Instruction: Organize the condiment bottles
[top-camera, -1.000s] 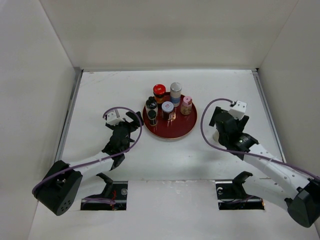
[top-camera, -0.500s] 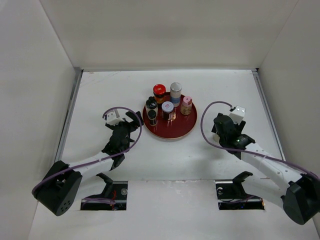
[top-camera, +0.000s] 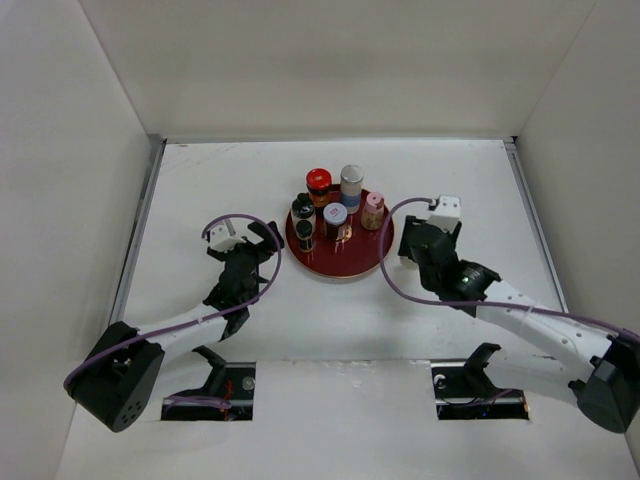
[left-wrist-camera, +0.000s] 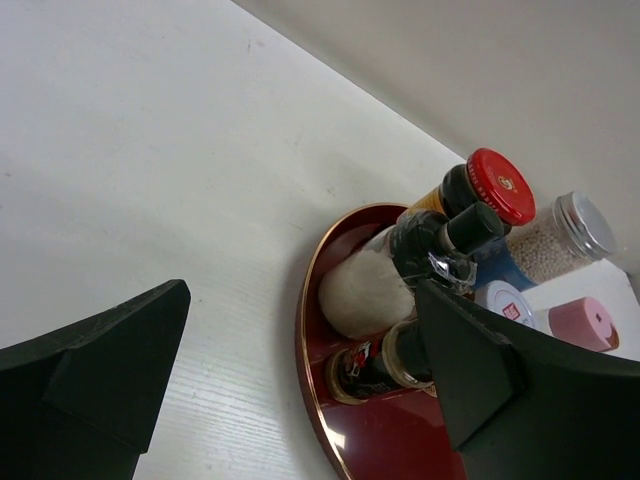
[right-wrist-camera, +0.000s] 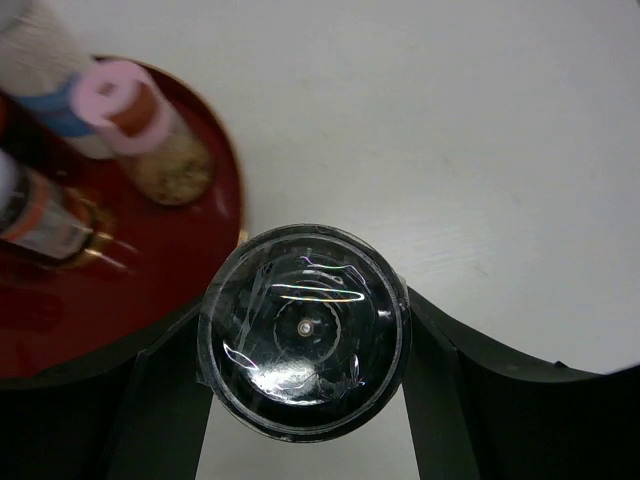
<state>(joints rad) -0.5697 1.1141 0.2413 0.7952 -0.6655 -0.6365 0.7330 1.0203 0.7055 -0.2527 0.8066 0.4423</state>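
The right gripper moves to the left in the top view over the bare near part of the tray next, then lowers the bottle and releases it.
Several condiment bottles stand on the round red tray: a red-lidded jar, a grey-lidded one, a pink-lidded one and a black-capped bottle. My right gripper is at the tray's right edge. Looking straight down in the right wrist view, its fingers press both sides of a round black-capped bottle, beside the tray and the pink-lidded jar. My left gripper stands open just left of the tray. In the left wrist view the gripper faces a pale cream bottle and the red-lidded jar.
White walls enclose the white table on three sides. The tray sits at mid-table between the two arms. Purple cables loop above both wrists. Two dark cutouts lie at the near edge by the arm bases.
My right gripper has swung left toward the tray's right edge and its jaws have narrowed onto the black-capped bottle. The left arm has barely moved; its jaws stayed just as open.
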